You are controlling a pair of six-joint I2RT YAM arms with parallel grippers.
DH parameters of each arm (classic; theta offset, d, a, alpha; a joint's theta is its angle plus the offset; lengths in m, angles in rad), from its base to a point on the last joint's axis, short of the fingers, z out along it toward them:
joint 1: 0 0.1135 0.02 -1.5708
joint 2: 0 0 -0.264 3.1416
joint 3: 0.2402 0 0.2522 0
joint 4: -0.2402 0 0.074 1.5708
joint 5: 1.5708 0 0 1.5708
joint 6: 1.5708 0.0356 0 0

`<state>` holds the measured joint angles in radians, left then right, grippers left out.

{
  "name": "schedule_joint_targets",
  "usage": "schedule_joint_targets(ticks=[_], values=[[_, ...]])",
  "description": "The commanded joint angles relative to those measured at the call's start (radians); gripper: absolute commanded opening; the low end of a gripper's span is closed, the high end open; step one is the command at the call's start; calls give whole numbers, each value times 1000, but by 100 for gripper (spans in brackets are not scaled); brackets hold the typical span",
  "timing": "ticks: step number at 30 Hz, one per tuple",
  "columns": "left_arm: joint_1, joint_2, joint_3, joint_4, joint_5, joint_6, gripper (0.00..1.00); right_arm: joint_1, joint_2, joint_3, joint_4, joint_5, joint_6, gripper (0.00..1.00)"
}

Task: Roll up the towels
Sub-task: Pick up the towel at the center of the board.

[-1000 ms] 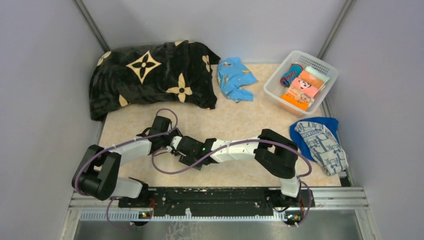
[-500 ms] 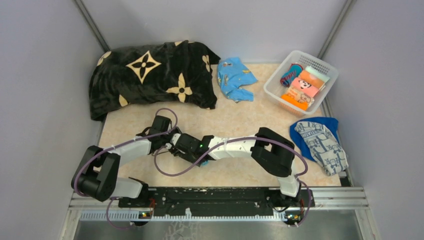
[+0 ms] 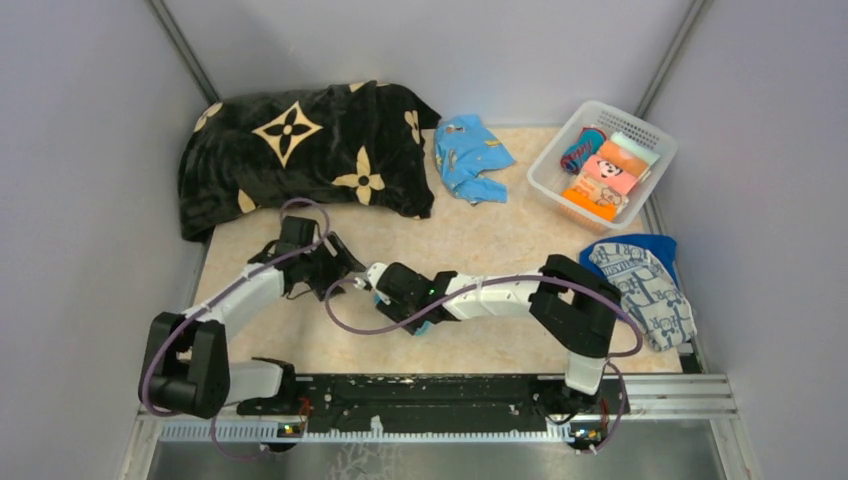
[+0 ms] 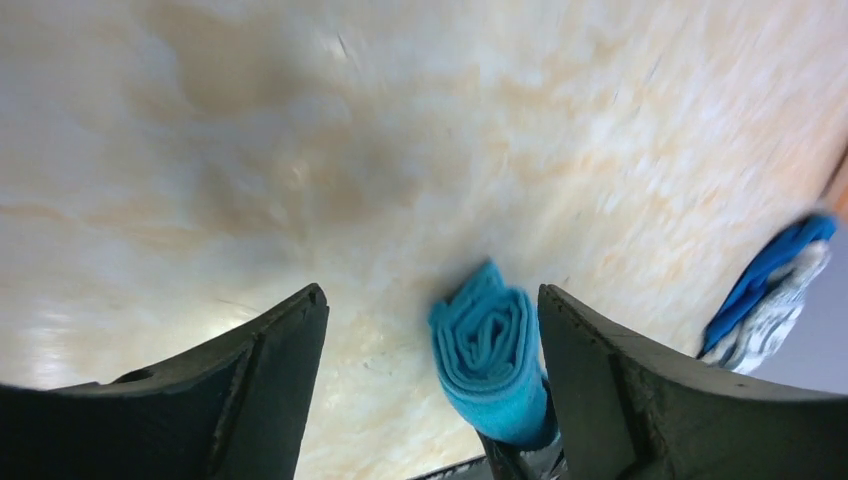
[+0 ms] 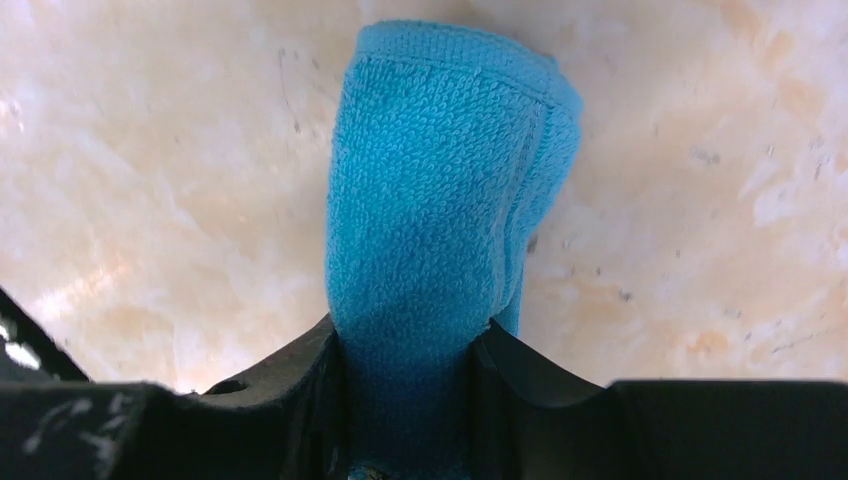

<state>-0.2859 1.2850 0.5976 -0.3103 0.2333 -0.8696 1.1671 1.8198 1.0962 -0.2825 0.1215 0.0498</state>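
Observation:
I need to raise my right gripper, move outward and lower the roll to release it in the basket's empty side by the light-blue cloth.
The small turquoise towel (image 5: 440, 200) is a tight roll, and my right gripper (image 5: 410, 340) is shut around its middle, just above the table. In the left wrist view the roll's spiral end (image 4: 490, 350) shows beside the right finger (image 4: 620, 390) of my left gripper (image 4: 430, 300), which is open and empty. In the top view my left gripper (image 3: 335, 265) sits just left of my right gripper (image 3: 378, 283); the roll is mostly hidden there. The white printed towel (image 3: 645, 290) lies on the royal-blue towel (image 3: 625, 248) at the right edge.
The black blanket with cream flowers (image 3: 300, 150) is heaped at the back left. A light-blue printed cloth (image 3: 470, 155) lies at the back middle. A white basket (image 3: 640, 125) with rolled cloths stands at the back right. Grey walls close in the table.
My left gripper has pulled back and to the left, away from the right gripper. The right gripper has shifted slightly right, still holding the turquoise roll.

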Motion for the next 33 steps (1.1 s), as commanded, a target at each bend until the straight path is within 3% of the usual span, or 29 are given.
schedule_joint_targets(ticks=[1,6,8,13,19,25,33], values=[[133,-40,96,-124,-31,124,84,-64,-71,-106,-160,-75,54,10],[216,-62,224,-236,-75,234,86,-170,-200,-107,-219,-61,106,8],[230,-76,285,-273,-100,279,88,-237,-247,-88,-253,-45,139,1],[233,-114,415,-295,-128,429,90,-436,-360,-20,-328,18,224,0],[234,-179,416,-249,-217,542,94,-682,-407,135,-405,203,281,0],[234,-153,379,-224,-173,569,95,-896,-316,351,-448,363,330,0],[233,-140,377,-231,-164,589,97,-1011,-11,698,-481,570,315,0]])
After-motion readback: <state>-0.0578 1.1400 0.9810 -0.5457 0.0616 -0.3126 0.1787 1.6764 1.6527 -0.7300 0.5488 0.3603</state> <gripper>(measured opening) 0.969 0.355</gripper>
